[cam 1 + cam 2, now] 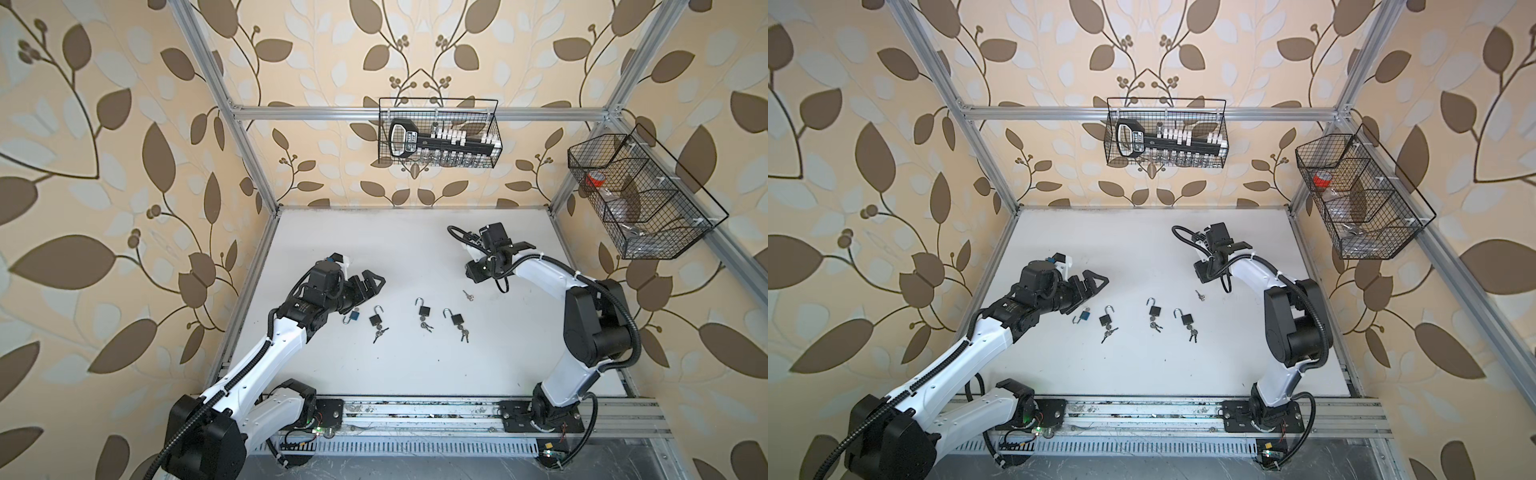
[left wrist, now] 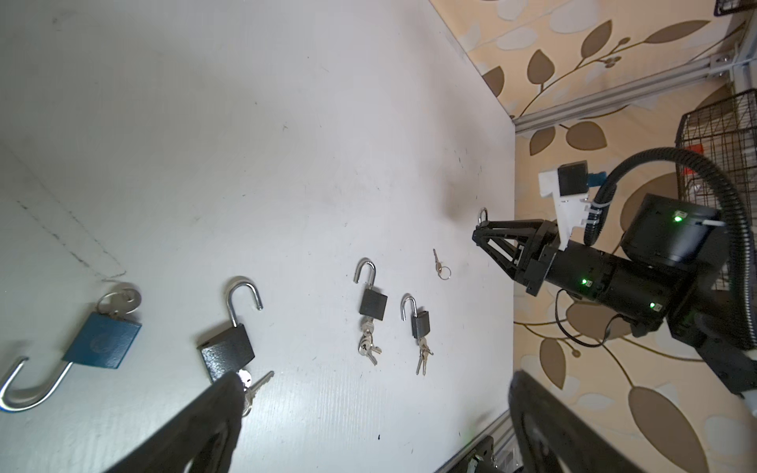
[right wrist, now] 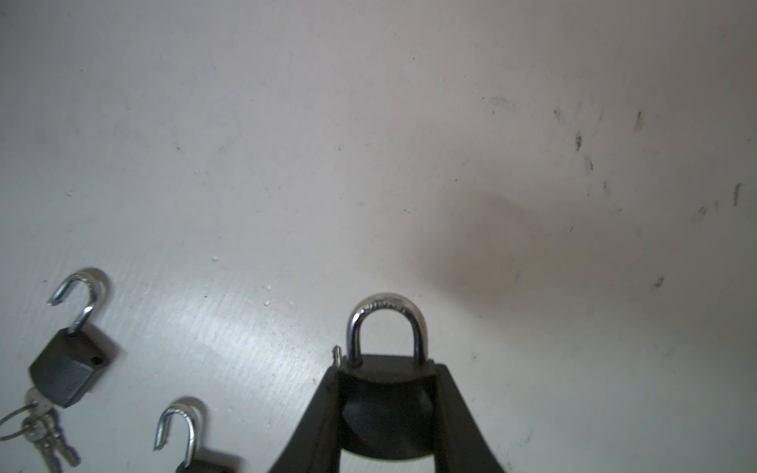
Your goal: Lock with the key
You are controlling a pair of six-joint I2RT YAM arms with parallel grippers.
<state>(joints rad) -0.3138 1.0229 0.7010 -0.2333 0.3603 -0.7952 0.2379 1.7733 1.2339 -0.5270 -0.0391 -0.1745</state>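
The black padlock's shackle is closed, so next my right gripper should lower the padlock to the bare tabletop beyond the loose key and let go.
My right gripper (image 3: pixel 387 368) is shut on a black padlock (image 3: pixel 385 393) whose silver shackle (image 3: pixel 387 323) is closed; it hangs above the table at the back right (image 1: pixel 471 272) (image 1: pixel 1200 270). A loose key (image 1: pixel 468 295) (image 2: pixel 439 266) lies on the table just in front of it. My left gripper (image 1: pixel 374 286) (image 1: pixel 1096 284) (image 2: pixel 377 381) is open and empty, hovering beside a blue padlock (image 1: pixel 354 316) (image 2: pixel 102 340). That padlock lies with its shackle open and a key in it.
Three black padlocks (image 1: pixel 375 320) (image 1: pixel 424 310) (image 1: pixel 456 319) lie in a row mid-table, shackles open, key bunches attached. A wire basket (image 1: pixel 438 133) hangs on the back wall, another wire basket (image 1: pixel 640 195) on the right frame. The arms' base rail (image 1: pixel 415 415) runs along the front.
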